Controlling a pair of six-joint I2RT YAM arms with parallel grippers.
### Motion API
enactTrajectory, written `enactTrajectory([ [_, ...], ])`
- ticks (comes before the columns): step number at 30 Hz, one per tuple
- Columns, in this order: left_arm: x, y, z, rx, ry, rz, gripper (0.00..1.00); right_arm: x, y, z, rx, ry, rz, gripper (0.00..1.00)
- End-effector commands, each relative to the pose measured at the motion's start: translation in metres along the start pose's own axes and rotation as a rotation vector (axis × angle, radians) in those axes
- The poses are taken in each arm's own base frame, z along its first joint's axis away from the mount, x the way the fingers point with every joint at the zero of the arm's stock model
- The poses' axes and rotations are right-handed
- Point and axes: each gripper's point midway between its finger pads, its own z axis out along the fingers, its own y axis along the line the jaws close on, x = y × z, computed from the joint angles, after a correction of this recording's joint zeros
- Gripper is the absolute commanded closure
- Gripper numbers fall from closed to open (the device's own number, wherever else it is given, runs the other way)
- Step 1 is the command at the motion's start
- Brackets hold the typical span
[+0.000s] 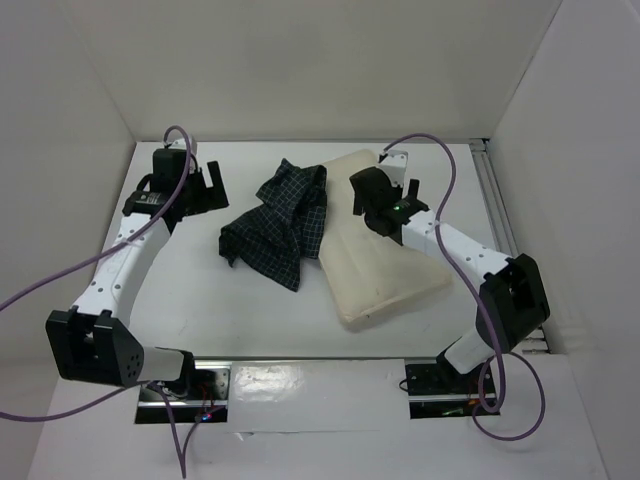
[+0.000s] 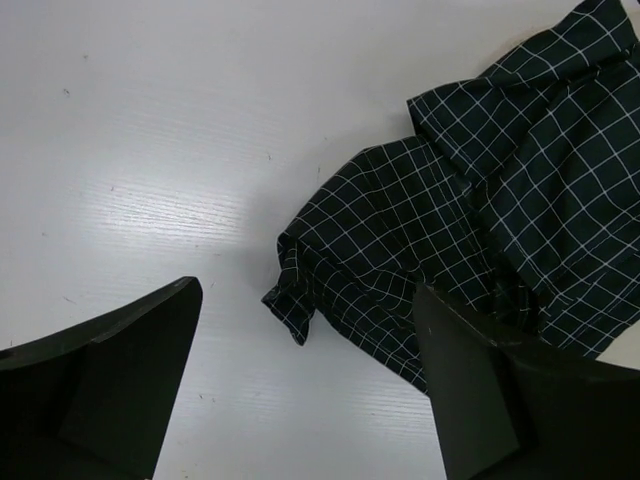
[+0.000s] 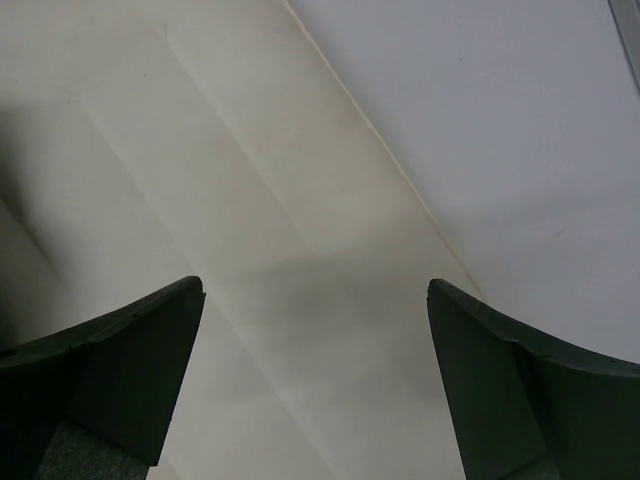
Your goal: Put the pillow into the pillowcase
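My left gripper will lower open fingers around the pillowcase's folded corner, which reaches onto bare table below the gripper and to its right in the top view.
The cream pillow (image 1: 375,255) lies flat on the white table, right of centre. The dark checked pillowcase (image 1: 280,220) lies crumpled beside its left edge, partly over the pillow's far left corner. My left gripper (image 1: 203,188) is open and empty, hovering left of the pillowcase; in the left wrist view (image 2: 310,340) a folded corner of the pillowcase (image 2: 460,230) lies just ahead of the fingers. My right gripper (image 1: 372,208) is open and empty above the pillow's far half; the right wrist view (image 3: 315,330) shows the pillow (image 3: 200,190) and its seam edge below the fingers.
White walls enclose the table on the left, back and right. A metal rail (image 1: 497,205) runs along the right side. Purple cables (image 1: 60,280) loop from both arms. Bare table (image 2: 130,150) lies left of the pillowcase.
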Motion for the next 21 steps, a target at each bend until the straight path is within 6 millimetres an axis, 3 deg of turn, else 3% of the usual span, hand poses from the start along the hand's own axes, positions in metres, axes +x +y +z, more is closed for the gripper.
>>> enactTrajectory([
  [1, -0.007, -0.007, -0.002, 0.032, -0.001, -0.037, 0.00, -0.019, 0.006, -0.009, 0.004, -0.050, 0.042, 0.00],
  [4, 0.004, -0.010, 0.001, 0.055, 0.031, -0.045, 0.00, -0.021, 0.014, -0.012, -0.048, -0.046, 0.036, 0.00],
  [8, 0.019, -0.005, 0.008, 0.037, 0.062, -0.101, 0.04, -0.009, 0.033, -0.017, -0.152, 0.002, 0.004, 0.00],
  [14, 0.051, 0.020, 0.035, -0.030, 0.209, -0.218, 0.02, 0.036, 0.069, -0.045, -0.400, 0.099, -0.133, 0.00],
  [21, 0.082, 0.031, 0.058, -0.072, 0.320, -0.302, 0.00, 0.081, 0.085, -0.070, -0.477, 0.171, -0.253, 0.00],
])
